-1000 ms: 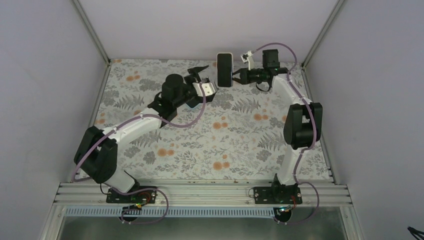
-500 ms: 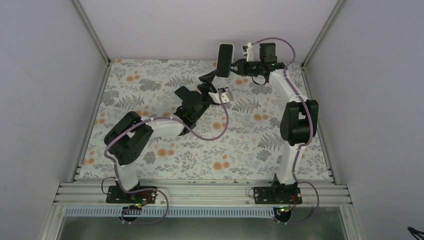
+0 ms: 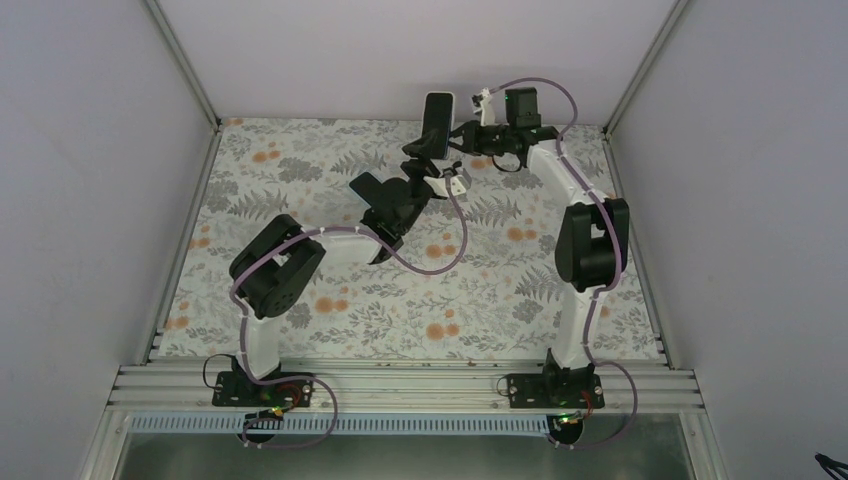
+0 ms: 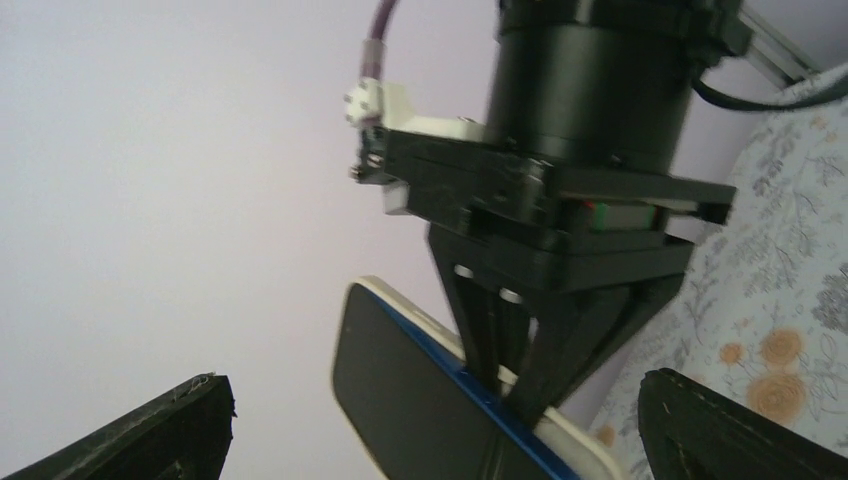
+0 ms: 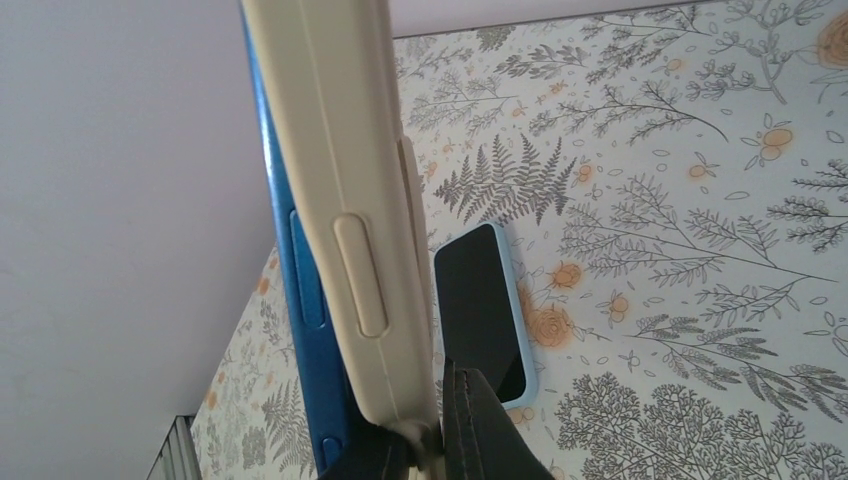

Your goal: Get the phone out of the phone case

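Observation:
My right gripper should move away from the left gripper, then back and down to release the case on the bare floral tablecloth, which lies back and below.
The phone (image 3: 436, 122), with a black screen and a blue frame (image 5: 292, 300), sits in a cream phone case (image 5: 345, 190). It is held up in the air at the back of the table. My right gripper (image 3: 453, 138) is shut on the case's edge, with its black fingers (image 5: 480, 430) pinching the cream rim. The blue frame stands a little proud of the case along one long side. My left gripper (image 3: 431, 160) is open just in front of the phone (image 4: 420, 400). Its fingers (image 4: 150, 435) are spread wide on either side and touch nothing.
A second phone in a light blue case (image 5: 482, 310) lies screen up on the floral tablecloth (image 3: 500, 290) below the held phone. The back wall (image 3: 400, 50) is close behind both grippers. Metal frame posts stand at the back corners.
My left arm has folded and swung its gripper right and back, up to the phone. My right gripper has carried the phone a little left and toward the back wall, tilting it.

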### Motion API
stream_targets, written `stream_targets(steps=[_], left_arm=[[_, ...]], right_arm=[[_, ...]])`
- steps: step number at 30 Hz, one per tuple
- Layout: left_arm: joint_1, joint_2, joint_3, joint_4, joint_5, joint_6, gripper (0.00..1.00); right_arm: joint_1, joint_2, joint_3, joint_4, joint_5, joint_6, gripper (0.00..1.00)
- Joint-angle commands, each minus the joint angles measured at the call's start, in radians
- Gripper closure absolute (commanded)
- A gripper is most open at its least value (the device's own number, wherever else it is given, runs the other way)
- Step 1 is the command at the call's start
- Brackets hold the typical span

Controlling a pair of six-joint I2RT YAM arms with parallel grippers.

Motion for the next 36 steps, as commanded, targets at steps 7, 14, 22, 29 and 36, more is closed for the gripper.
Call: stream_targets(steps=[7,14,22,29,36], left_arm=[[0.045,0.035,0.024,0.054,-0.017,-0.003,0.02],[0.063,-0.004,-0.003,0.023,0.012,-0.018,0.01],[0.078,0.034,0.042,0.014,-0.016,-0.012,0.02],[0.089,0.074,0.086,0.079,-0.098,0.044,0.09],[0.123,0.148,0.147,0.196,-0.161,0.120,0.26]], right_arm=[[0.010,-0.091,-0.008,0.077,-0.009,0.011,0.96],[0.011,-0.080,-0.002,0.083,-0.018,0.015,0.96],[0.031,-0.090,-0.015,0.092,-0.035,0.021,0.96],[0.035,-0.103,-0.043,0.081,-0.019,0.008,0.96],[0.038,-0.150,-0.098,0.077,-0.018,0.000,0.96]])
